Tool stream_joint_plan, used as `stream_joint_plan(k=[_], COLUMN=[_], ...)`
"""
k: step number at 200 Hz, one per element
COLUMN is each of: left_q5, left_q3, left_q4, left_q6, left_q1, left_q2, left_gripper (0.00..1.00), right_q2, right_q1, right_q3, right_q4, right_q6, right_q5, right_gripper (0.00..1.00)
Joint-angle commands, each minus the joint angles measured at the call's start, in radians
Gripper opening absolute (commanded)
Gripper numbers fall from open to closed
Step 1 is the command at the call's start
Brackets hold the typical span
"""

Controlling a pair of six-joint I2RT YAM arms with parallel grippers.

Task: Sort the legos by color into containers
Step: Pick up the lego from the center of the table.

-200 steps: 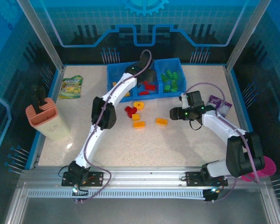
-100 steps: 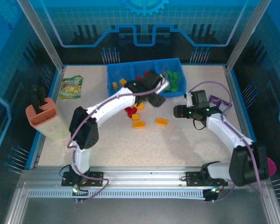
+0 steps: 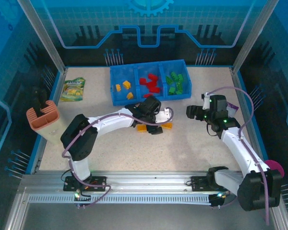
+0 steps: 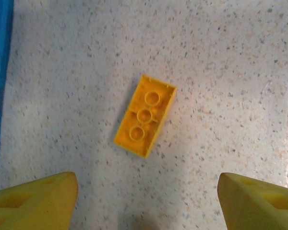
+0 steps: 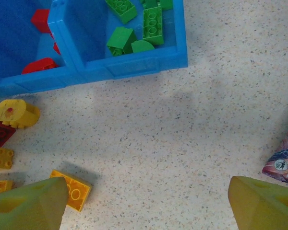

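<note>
My left gripper moves toward my right gripper and lowers over the upturned yellow brick's long sides next, because bare table around it leaves room for both fingers.
The blue tray (image 3: 114, 98) holds yellow legos (image 3: 127, 85) in its left compartment, red ones (image 3: 150, 82) in the middle and green ones (image 3: 175, 82) on the right. My left gripper (image 3: 157, 127) hovers low over loose legos in front of the tray. In the left wrist view it (image 4: 149, 203) is open above an upturned yellow brick (image 4: 145, 115) lying on the table. My right gripper (image 3: 191, 113) is open and empty (image 5: 146, 206) over bare table, right of a yellow brick (image 5: 73, 190). A yellow ring (image 5: 17, 113) and a red brick (image 5: 0, 132) lie nearby.
A green snack packet (image 3: 73, 89) lies at the back left and a salmon ribbed holder (image 3: 45, 122) stands at the left edge. A purple packet (image 5: 283, 160) lies by the right arm. A pink cup (image 3: 277, 168) sits off the table's right front.
My left arm swung from the tray's middle compartment down to the loose yellow legos on the table. The right gripper drew back to the right. Both sets of jaws stand wider.
</note>
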Motion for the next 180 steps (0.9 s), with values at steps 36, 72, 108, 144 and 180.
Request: stream_joint_plan(k=[36,72,108,144,180], left_q5=[0.083,0.082,0.078,0.078,0.063], left_q3=[0.052,0.132,0.228,0.301,0.336], left_q4=[0.061,0.038,-0.042,-0.116,-0.137], left_q6=[0.125,0.156,0.175,0.184,0.179], left_q1=[-0.006,-0.006,-0.006,-0.004,-0.004], left_q2=[0.084,0.166,0.256,0.321,0.367], left_gripper=[0.78,0.79,0.79,0.78,0.78], right_q2=[-0.005,0.004,0.005,0.010,0.029], right_q1=[-0.014,-0.016,-0.023,-0.037,-0.051], right_q3=[-0.016,-0.021,-0.025,-0.031,-0.032], right_q4=[0.014,0.024,0.028,0.038,0.051], right_q6=[0.015,0.021,0.027,0.028,0.032], right_q5=[-0.034,-0.044,-0.046,-0.049,-0.068], right_gripper=[0.88,0.88,0.89,0.89,0.89])
